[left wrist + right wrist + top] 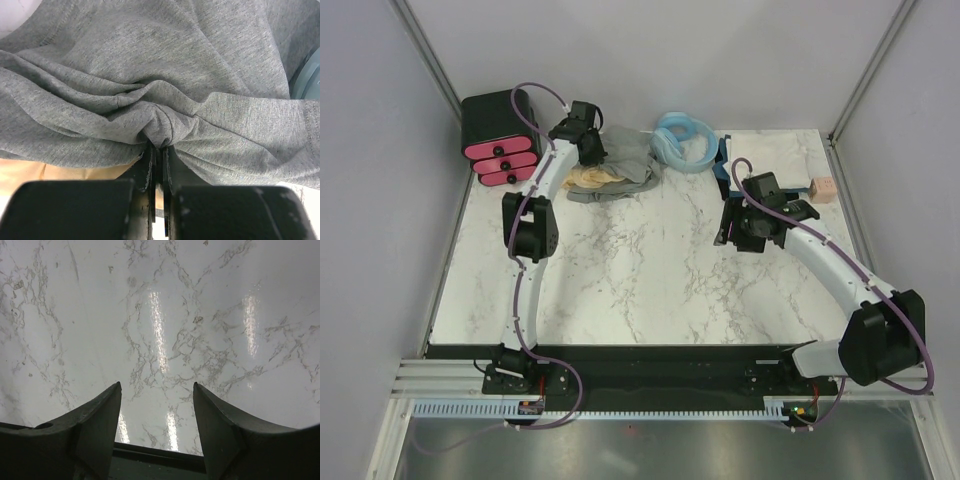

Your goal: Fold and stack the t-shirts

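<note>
The grey t-shirt is on top of the tan-yellow one, so I will lift my left gripper high, move it back over the bare middle marble, lower it and let go.
A crumpled heather-grey t-shirt (628, 160) lies in a heap at the back of the marble table, on top of a tan-yellow t-shirt (588, 178). My left gripper (590, 148) is over this heap and shut on a bunched fold of the grey t-shirt (165, 80); the left wrist view shows the tan-yellow shirt (60, 170) under it. My right gripper (732, 228) is open and empty over bare marble; its fingertips (114, 390) stand wide apart. A dark navy shirt (723, 160) and a whitish one (772, 155) lie at the back right.
A light-blue coiled hose (682, 142) lies to the right of the grey shirt. A black box with pink drawers (500, 135) stands at the back left corner. A small pink block (823, 189) sits at the right edge. White walls enclose the table.
</note>
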### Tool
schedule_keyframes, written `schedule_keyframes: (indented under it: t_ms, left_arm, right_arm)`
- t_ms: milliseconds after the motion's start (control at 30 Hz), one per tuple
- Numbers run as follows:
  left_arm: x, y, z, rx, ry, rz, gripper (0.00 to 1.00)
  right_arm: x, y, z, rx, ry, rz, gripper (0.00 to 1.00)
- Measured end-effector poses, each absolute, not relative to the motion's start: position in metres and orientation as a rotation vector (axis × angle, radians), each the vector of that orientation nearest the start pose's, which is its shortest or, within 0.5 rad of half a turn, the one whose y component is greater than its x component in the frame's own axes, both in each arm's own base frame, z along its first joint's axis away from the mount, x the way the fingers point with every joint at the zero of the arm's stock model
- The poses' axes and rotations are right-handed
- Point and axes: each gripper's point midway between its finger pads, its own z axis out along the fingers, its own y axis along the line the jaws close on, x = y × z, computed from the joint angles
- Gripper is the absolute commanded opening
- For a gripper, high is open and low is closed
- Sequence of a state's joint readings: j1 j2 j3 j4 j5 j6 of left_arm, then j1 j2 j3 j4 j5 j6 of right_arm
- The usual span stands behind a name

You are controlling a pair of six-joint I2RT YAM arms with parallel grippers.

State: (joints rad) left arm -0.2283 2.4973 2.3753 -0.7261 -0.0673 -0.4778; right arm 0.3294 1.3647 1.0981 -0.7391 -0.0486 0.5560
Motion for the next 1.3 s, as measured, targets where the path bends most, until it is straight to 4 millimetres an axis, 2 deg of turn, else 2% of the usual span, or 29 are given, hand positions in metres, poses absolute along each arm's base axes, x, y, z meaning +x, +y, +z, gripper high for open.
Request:
schedule_keyframes:
  t_ms: [200, 300, 367, 467, 600, 733, 800, 900, 1067, 1167, 1300]
  left_arm:
    - [0.601, -0.149, 0.096, -0.319, 2.401, -0.264, 0.02]
    - [0.595, -0.147, 0.109, -0.308, 2.392, -0.266, 0.02]
    - [0.591, -0.146, 0.124, -0.302, 2.376, -0.274, 0.02]
    - [0.586, -0.144, 0.158, -0.288, 2.325, -0.292, 0.02]
    - [0.576, -0.142, 0.227, -0.252, 2.213, -0.339, 0.02]
    - [0.551, -0.137, 0.295, -0.215, 2.102, -0.362, 0.02]
    - [0.534, -0.133, 0.321, -0.199, 2.063, -0.366, 0.02]
    - [0.511, -0.129, 0.356, -0.178, 2.007, -0.378, 0.02]
    - [0.466, -0.123, 0.421, -0.134, 1.885, -0.421, 0.02]
    - [0.441, -0.121, 0.454, -0.112, 1.817, -0.454, 0.02]
    - [0.419, -0.124, 0.482, -0.076, 1.759, -0.501, 0.02]
  right_arm:
    - [0.296, 0.135, 0.128, 0.282, 2.624, 0.395, 0.66]
    - [0.296, 0.135, 0.125, 0.281, 2.625, 0.392, 0.66]
    - [0.296, 0.136, 0.123, 0.280, 2.621, 0.396, 0.66]
    - [0.294, 0.137, 0.113, 0.281, 2.623, 0.415, 0.67]
    - [0.278, 0.135, 0.092, 0.292, 2.667, 0.414, 0.62]
    - [0.271, 0.130, 0.085, 0.300, 2.676, 0.413, 0.47]
    - [0.273, 0.129, 0.088, 0.293, 2.661, 0.418, 0.48]
    - [0.277, 0.130, 0.091, 0.285, 2.640, 0.432, 0.57]
    - [0.277, 0.132, 0.092, 0.257, 2.639, 0.453, 0.61]
    - [0.277, 0.133, 0.093, 0.243, 2.640, 0.465, 0.63]
    - [0.276, 0.135, 0.093, 0.239, 2.641, 0.482, 0.63]
